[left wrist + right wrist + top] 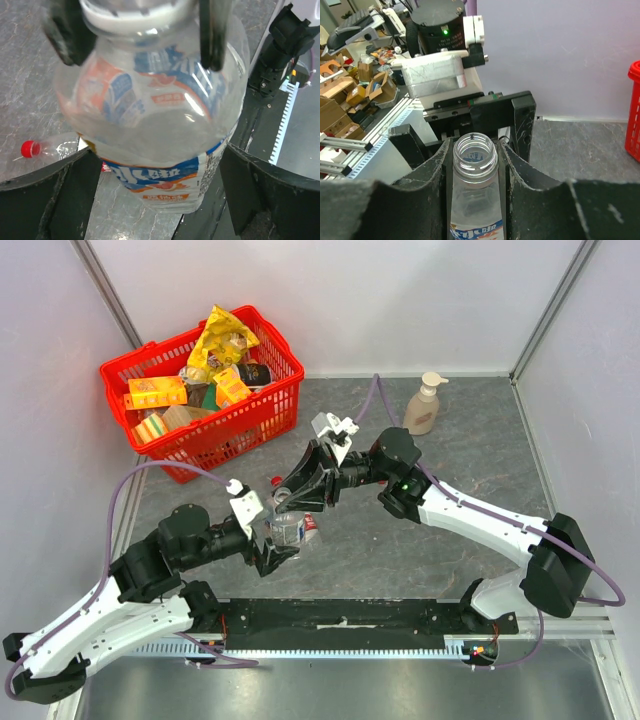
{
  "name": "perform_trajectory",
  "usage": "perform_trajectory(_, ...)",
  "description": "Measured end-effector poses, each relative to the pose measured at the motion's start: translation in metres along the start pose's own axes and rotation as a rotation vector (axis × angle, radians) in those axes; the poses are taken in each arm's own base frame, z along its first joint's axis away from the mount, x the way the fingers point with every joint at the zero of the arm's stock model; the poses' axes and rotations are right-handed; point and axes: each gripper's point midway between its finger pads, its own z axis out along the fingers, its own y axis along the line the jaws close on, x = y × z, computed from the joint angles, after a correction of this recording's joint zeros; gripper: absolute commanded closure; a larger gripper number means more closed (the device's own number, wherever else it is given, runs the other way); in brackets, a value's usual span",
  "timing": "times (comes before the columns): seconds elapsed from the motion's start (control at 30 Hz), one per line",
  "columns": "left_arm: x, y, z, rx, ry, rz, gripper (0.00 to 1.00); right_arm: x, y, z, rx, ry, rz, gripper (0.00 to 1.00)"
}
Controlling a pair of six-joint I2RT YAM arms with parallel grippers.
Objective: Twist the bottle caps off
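Note:
The right gripper carries the bottle toward the soap bottle next and lowers it for release onto bare tabletop below, outward of the gripper, since its cap is off.
A clear bottle (290, 530) with a white-blue-red label stands between both grippers above the table. My left gripper (278, 545) is open around its lower body (160, 125), one finger on each side. My right gripper (288, 502) closes on its neck from the side. In the right wrist view the bottle's mouth (474, 150) is open, with no cap on it, and the fingers (432, 175) press both sides. A second clear bottle with a red cap (30, 148) lies on the table; its cap also shows in the top view (277, 480). No white cap or third clear bottle shows.
A red basket (230, 430) full of packets stands at the back left. A beige pump soap bottle (424, 405) stands at the back right. A black rail (340, 620) runs along the near edge. White walls enclose the table.

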Motion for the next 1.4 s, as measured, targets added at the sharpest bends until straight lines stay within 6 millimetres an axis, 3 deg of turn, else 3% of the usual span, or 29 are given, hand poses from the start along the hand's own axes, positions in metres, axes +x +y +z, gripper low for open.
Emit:
perform_trajectory(0.27, -0.003, 0.013, -0.004, -0.080, -0.020, 0.001, 0.00, 0.019, -0.016, -0.003, 0.073, 0.064, 0.009, 1.00)
perform_trajectory(0.77, -0.020, 0.037, -0.032, -0.236, -0.135, 0.000, 0.00, 0.063, -0.089, -0.029, 0.450, 0.199, -0.009, 1.00)
perform_trajectory(0.9, -0.020, 0.038, -0.032, -0.240, -0.133, 0.000, 0.00, 0.073, -0.114, -0.043, 0.600, 0.226, -0.007, 1.00)
perform_trajectory(1.17, -0.015, 0.039, -0.025, -0.241, -0.101, 0.000, 0.00, 0.072, -0.152, -0.078, 0.865, 0.205, -0.037, 1.00)
perform_trajectory(1.4, -0.013, 0.039, -0.022, -0.241, -0.085, 0.000, 0.00, 0.084, -0.184, -0.135, 1.041, 0.169, 0.015, 1.00)
